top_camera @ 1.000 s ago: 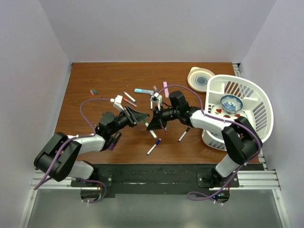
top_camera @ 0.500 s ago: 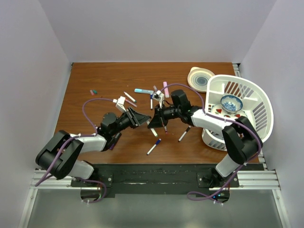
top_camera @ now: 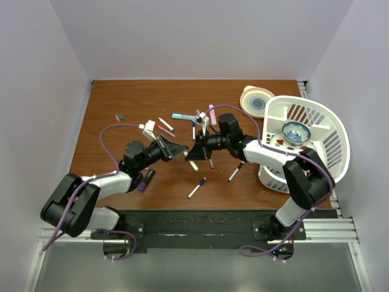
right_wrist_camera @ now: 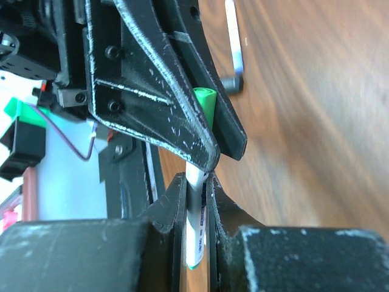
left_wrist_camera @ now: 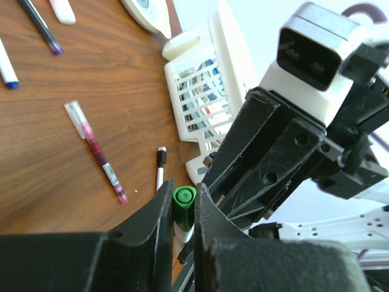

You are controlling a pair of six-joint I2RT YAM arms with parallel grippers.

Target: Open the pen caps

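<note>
Next, my left gripper pulls toward the loose caps and down to free the green cap [left_wrist_camera: 183, 201], as they lie outward and to its left in the top view.
One white pen is held between both grippers above the table's middle. My left gripper [top_camera: 183, 150] [left_wrist_camera: 182, 196] is shut on its green cap [left_wrist_camera: 183, 201], which also shows in the right wrist view [right_wrist_camera: 205, 100]. White barrel shows right under the cap. My right gripper [top_camera: 194, 152] [right_wrist_camera: 194, 182] is shut on the white barrel [right_wrist_camera: 196, 213]. The fingertips of the two grippers nearly touch. Other capped pens lie on the table: a blue-capped one [top_camera: 196, 188], a black-capped one [top_camera: 235, 172], a teal one [top_camera: 180, 115], a pink one [top_camera: 212, 114].
A white basket [top_camera: 316, 115] with a blue bowl [top_camera: 296, 131] stands at the right, a round plate [top_camera: 256, 100] behind it. Two small loose caps [top_camera: 120, 117] lie at the far left. A purple-capped pen [top_camera: 144, 181] lies under my left arm.
The left arm shifted slightly right, then drew back a little to the left. The left gripper has closed further and the right has stayed shut on the same pen, and the fingertips have barely moved.
</note>
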